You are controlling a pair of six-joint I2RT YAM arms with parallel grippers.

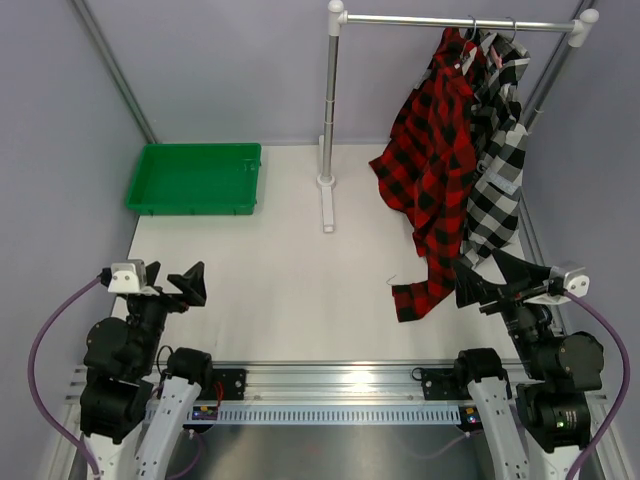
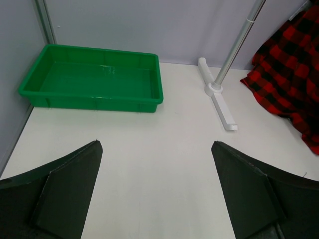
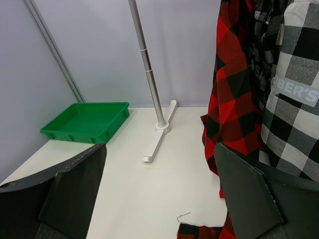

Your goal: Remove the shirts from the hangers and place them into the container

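My right gripper should rise, then move outward to the red shirt's collar (image 1: 468,72), as the shirt still hangs from its wire hanger.
A red-and-black shirt (image 1: 430,170) and a black-and-white shirt (image 1: 497,190) hang side by side on hangers (image 1: 471,30) with metal hooks at the back right. The red one's sleeve end (image 1: 420,297) trails onto the table. The green container (image 1: 195,178) sits at the back left with nothing in it. My left gripper (image 1: 190,285) is open over bare table at the near left, far from both shirts. My right gripper (image 1: 482,280) is open at the near right, just in front of the shirts' lower edges. From the right wrist, the red shirt (image 3: 232,89) and the black-and-white shirt (image 3: 289,99) hang close ahead.
A silver rack rail (image 1: 420,19) spans the top right on an upright post (image 1: 331,100) with a white foot (image 1: 327,205) mid-table. Grey walls close the back and sides. A slanted metal bar (image 1: 115,70) runs along the left wall.
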